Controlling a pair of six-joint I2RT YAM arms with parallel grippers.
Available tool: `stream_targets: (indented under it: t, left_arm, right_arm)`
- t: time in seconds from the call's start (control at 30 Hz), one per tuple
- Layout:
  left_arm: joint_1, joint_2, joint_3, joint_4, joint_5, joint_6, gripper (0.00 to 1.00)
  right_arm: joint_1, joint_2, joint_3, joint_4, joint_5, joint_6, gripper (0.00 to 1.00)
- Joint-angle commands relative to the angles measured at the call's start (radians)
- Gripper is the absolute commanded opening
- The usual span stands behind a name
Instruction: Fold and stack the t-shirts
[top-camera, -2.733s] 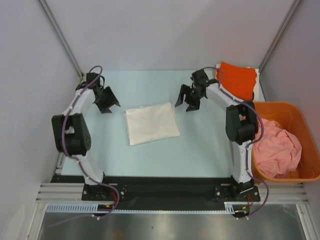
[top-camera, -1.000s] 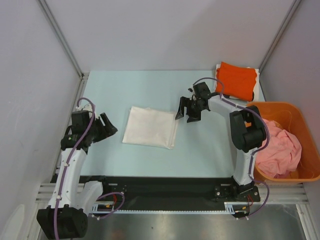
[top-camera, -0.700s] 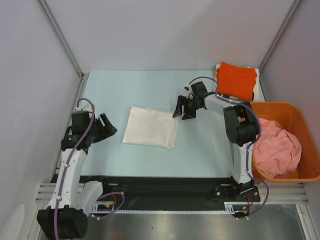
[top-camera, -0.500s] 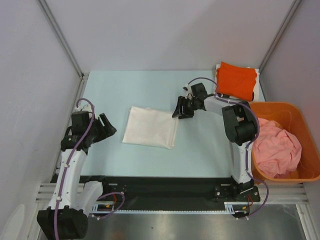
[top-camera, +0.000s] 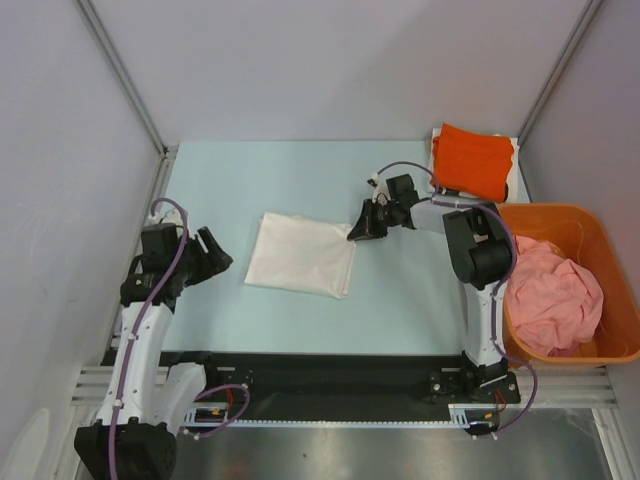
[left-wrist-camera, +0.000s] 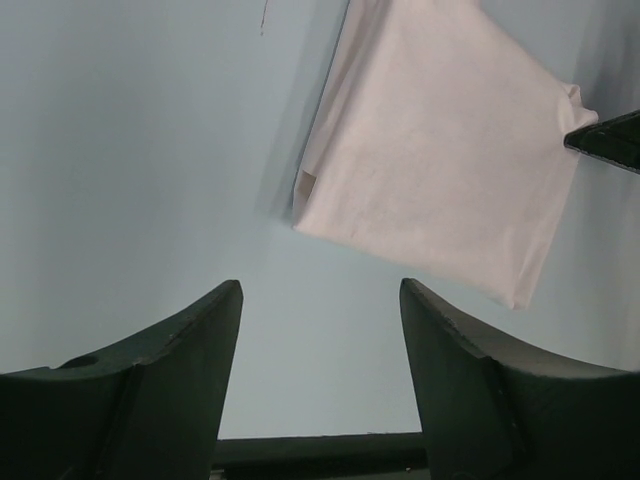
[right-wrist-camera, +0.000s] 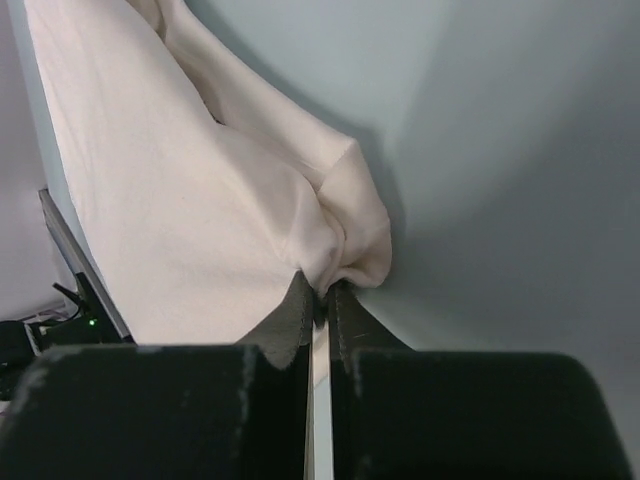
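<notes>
My right gripper rises and carries the white t-shirt onto the folded orange t-shirt (top-camera: 474, 160) next, as that lies outward and to its right in the top view.
A folded white t-shirt (top-camera: 301, 254) lies flat in the middle of the table, plain side up. My right gripper (top-camera: 357, 233) is shut on its far right corner; in the right wrist view the cloth (right-wrist-camera: 200, 200) bunches up between the fingertips (right-wrist-camera: 322, 290). My left gripper (top-camera: 214, 252) hangs open to the left of the shirt, apart from it, with bare table between its fingers (left-wrist-camera: 190, 340) and the white t-shirt (left-wrist-camera: 440, 170) ahead. A folded orange t-shirt (top-camera: 474, 160) lies at the far right corner. A crumpled pink t-shirt (top-camera: 556, 300) fills the basket.
A rigid orange plastic basket (top-camera: 620, 290) stands off the table's right edge, beside the right arm's base. Grey walls close in the left, back and right. A black strip (top-camera: 320, 372) runs along the near edge.
My right gripper has moved left and down onto the white shirt's corner and closed on it. The left arm has drawn back toward the near edge and risen, still open.
</notes>
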Motion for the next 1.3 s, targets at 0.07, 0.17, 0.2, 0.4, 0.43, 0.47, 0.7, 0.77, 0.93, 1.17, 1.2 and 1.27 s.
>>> stream_targets:
  t: [0.07, 0.17, 0.2, 0.4, 0.43, 0.47, 0.7, 0.77, 0.93, 1.17, 1.2, 1.27]
  left_arm:
    - [-0.001, -0.053, 0.013, 0.023, -0.019, -0.005, 0.7]
    - [-0.001, -0.057, 0.007, 0.034, -0.025, -0.006, 0.7]
    - [-0.001, -0.057, 0.005, 0.034, -0.026, -0.006, 0.7]
    - [0.001, -0.068, -0.001, 0.04, -0.028, -0.008, 0.7]
    - [0.001, -0.066, -0.001, 0.04, -0.028, -0.008, 0.69]
    - [-0.001, -0.065, -0.002, 0.04, -0.028, -0.009, 0.69]
    - [0.001, -0.056, -0.002, 0.039, -0.039, -0.011, 0.69]
    - [0.001, -0.057, -0.004, 0.04, -0.043, -0.012, 0.69]
    - [0.002, -0.034, -0.004, 0.04, -0.045, -0.014, 0.69]
    - [0.001, 0.0, 0.009, 0.051, -0.062, -0.024, 0.69]
    - [0.001, 0.001, 0.012, 0.057, -0.065, -0.026, 0.69]
    - [-0.001, 0.015, 0.009, 0.077, -0.065, -0.028, 0.69]
  right_arm:
    - [-0.028, -0.146, 0.157, -0.266, 0.203, -0.159, 0.0]
    - [-0.054, -0.172, 0.261, -0.383, 0.301, -0.222, 0.0]
    - [-0.071, -0.181, 0.282, -0.406, 0.339, -0.234, 0.0]
    - [-0.154, -0.169, 0.439, -0.544, 0.465, -0.308, 0.0]
    - [-0.165, -0.166, 0.457, -0.554, 0.465, -0.317, 0.0]
    - [-0.176, -0.163, 0.47, -0.562, 0.477, -0.325, 0.0]
    - [-0.223, -0.148, 0.582, -0.601, 0.66, -0.403, 0.0]
    - [-0.24, -0.143, 0.619, -0.605, 0.678, -0.417, 0.0]
    - [-0.26, -0.126, 0.702, -0.614, 0.688, -0.463, 0.0]
    - [-0.277, -0.111, 0.848, -0.64, 0.743, -0.506, 0.0]
    - [-0.28, -0.109, 0.872, -0.64, 0.741, -0.515, 0.0]
    - [-0.278, -0.105, 0.892, -0.641, 0.732, -0.526, 0.0]
